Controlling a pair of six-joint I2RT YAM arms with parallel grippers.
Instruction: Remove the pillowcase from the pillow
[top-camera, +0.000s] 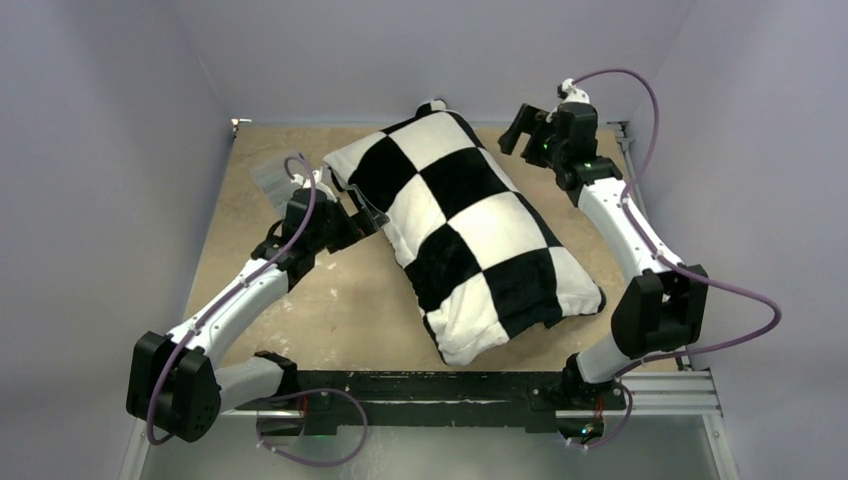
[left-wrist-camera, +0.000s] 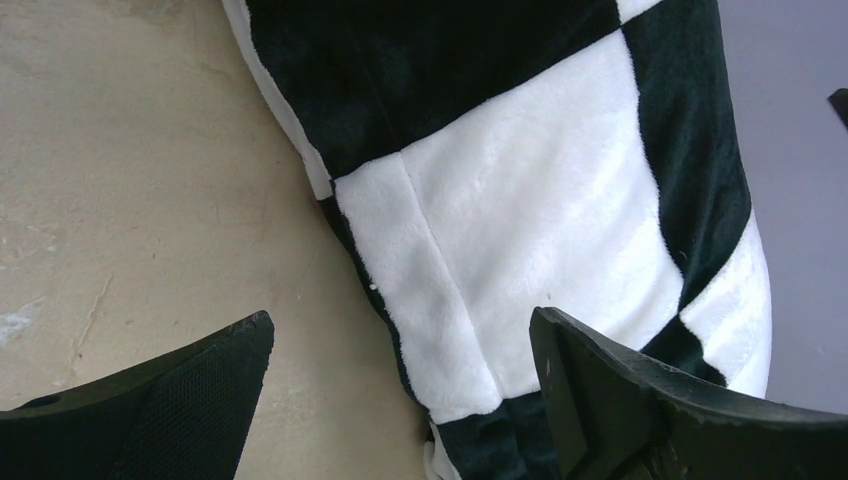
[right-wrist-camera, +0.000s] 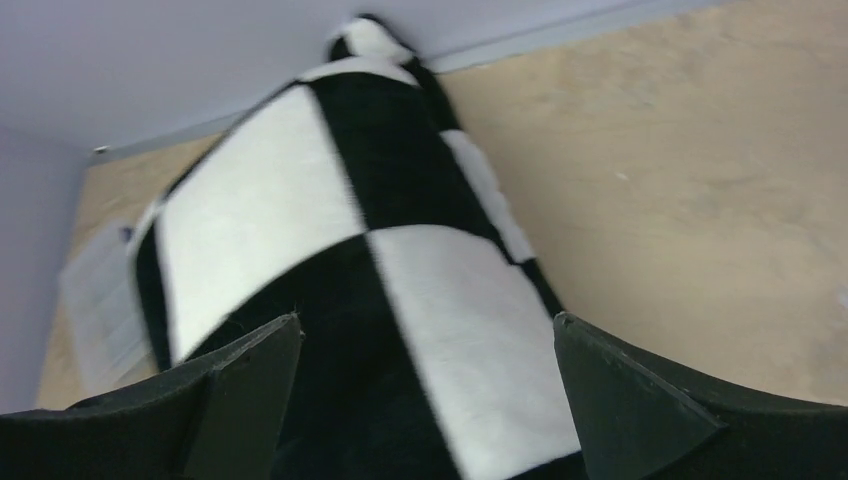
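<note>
My right gripper moves down and back onto the case's white edge patch (top-camera: 500, 172) next, where its open fingers can pinch up a fold of cloth.
The black-and-white checkered pillowcase (top-camera: 470, 225) covers the pillow and lies diagonally across the tan table (top-camera: 330, 310). The plain white pillow is hidden inside it. My left gripper (top-camera: 365, 215) is open over the case's left long edge, well above the table. In the left wrist view, the left gripper (left-wrist-camera: 400, 320) straddles the case's seamed edge (left-wrist-camera: 440, 330), with one finger over the table and one over the fabric. My right gripper (top-camera: 512, 128) is open and raised off the case's far right corner. In the right wrist view, the right gripper (right-wrist-camera: 425, 325) looks along the case (right-wrist-camera: 400, 300), which is blurred.
A pale flat sheet (top-camera: 268, 178) lies on the table at the back left, and it also shows in the right wrist view (right-wrist-camera: 95, 300). Lilac walls close in the table on three sides. A metal rail (top-camera: 660, 395) runs along the near edge.
</note>
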